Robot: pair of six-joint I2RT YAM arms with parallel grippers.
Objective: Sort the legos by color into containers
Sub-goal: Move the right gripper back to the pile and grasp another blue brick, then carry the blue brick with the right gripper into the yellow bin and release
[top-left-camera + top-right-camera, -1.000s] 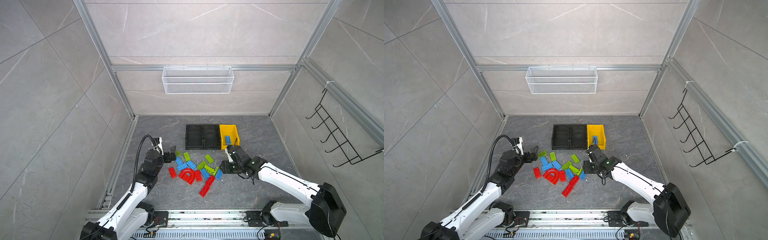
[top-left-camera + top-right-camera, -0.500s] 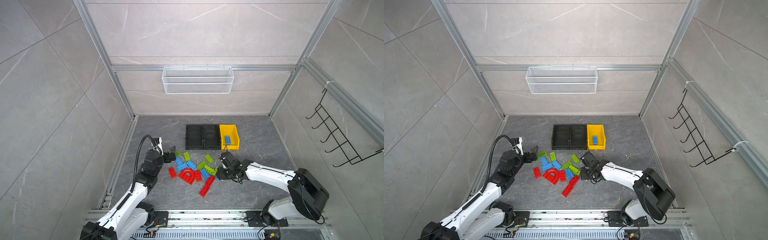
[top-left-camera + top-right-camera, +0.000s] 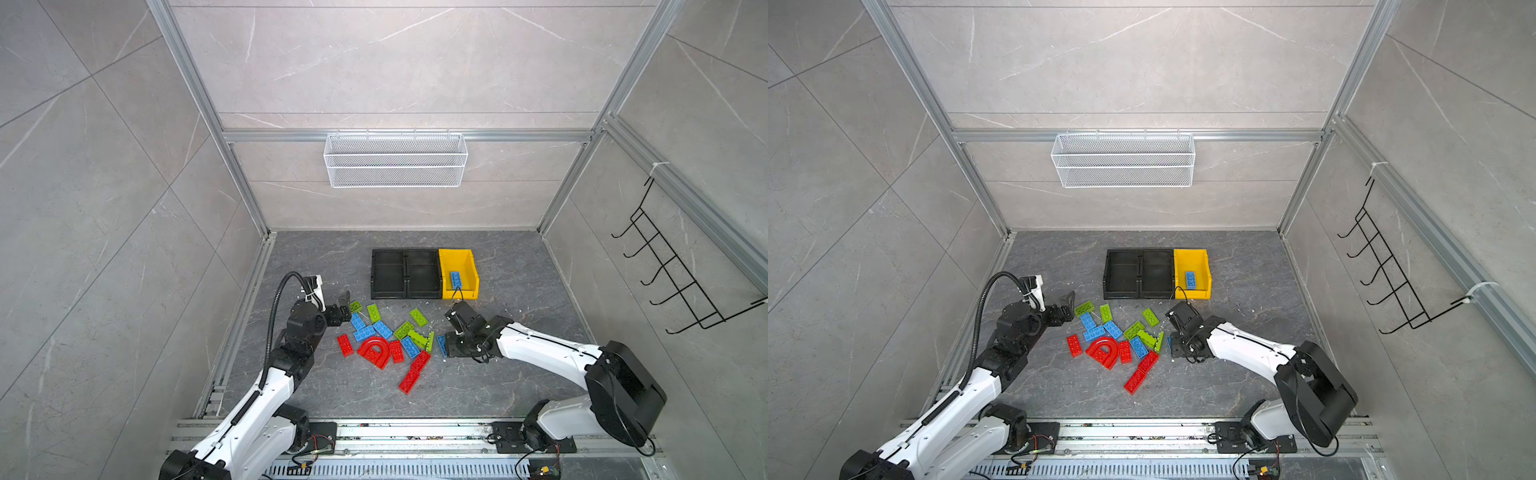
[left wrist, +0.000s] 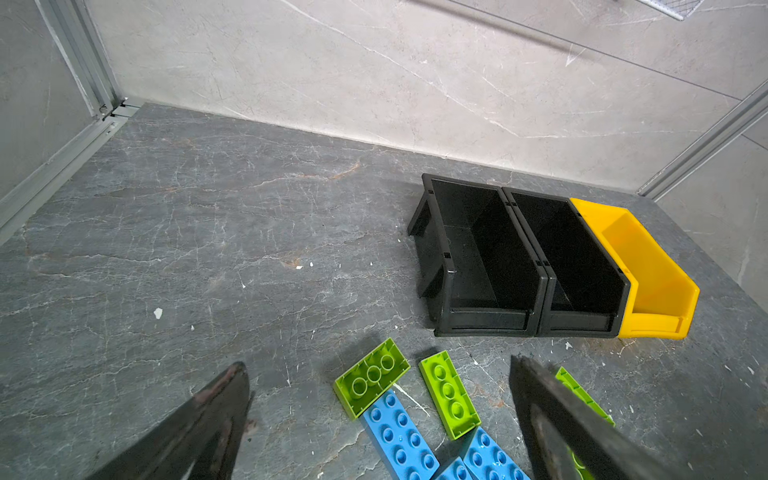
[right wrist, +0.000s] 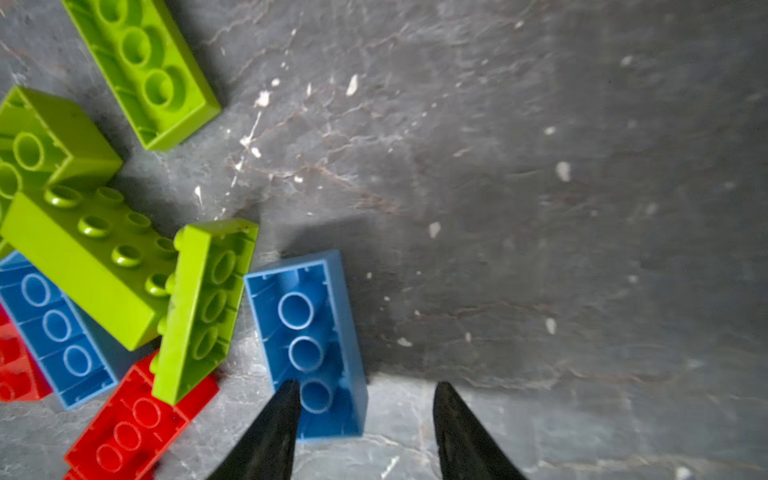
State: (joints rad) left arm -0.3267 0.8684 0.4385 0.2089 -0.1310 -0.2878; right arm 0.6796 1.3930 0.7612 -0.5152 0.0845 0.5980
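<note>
My right gripper shifts toward the pile and down astride the long sides of the blue brick (image 5: 309, 349) next.
Red, lime green and blue legos lie in a loose pile (image 3: 386, 340) in front of the containers, with a red arch piece (image 3: 376, 352) among them. Two black bins (image 3: 388, 270) and a yellow bin (image 3: 467, 262) stand joined in a row; one blue brick (image 3: 456, 279) lies in the yellow one. My right gripper (image 5: 366, 386) is open, low at the pile's right edge. One finger (image 5: 278, 424) overlaps an upturned blue brick (image 5: 307, 328); the other is over bare floor. My left gripper (image 4: 378, 365) hangs open at the pile's left end, above a green brick (image 4: 372, 376).
A white wire basket (image 3: 395, 160) hangs on the back wall. A black hook rack (image 3: 665, 270) is on the right wall. Aluminium rails run along the floor's left side and front edge. Tiled walls close in the grey stone floor (image 3: 519, 282).
My right gripper has come away from the front of the yellow bin, down to the pile's right edge beside the upturned blue brick. The left arm has stayed still.
</note>
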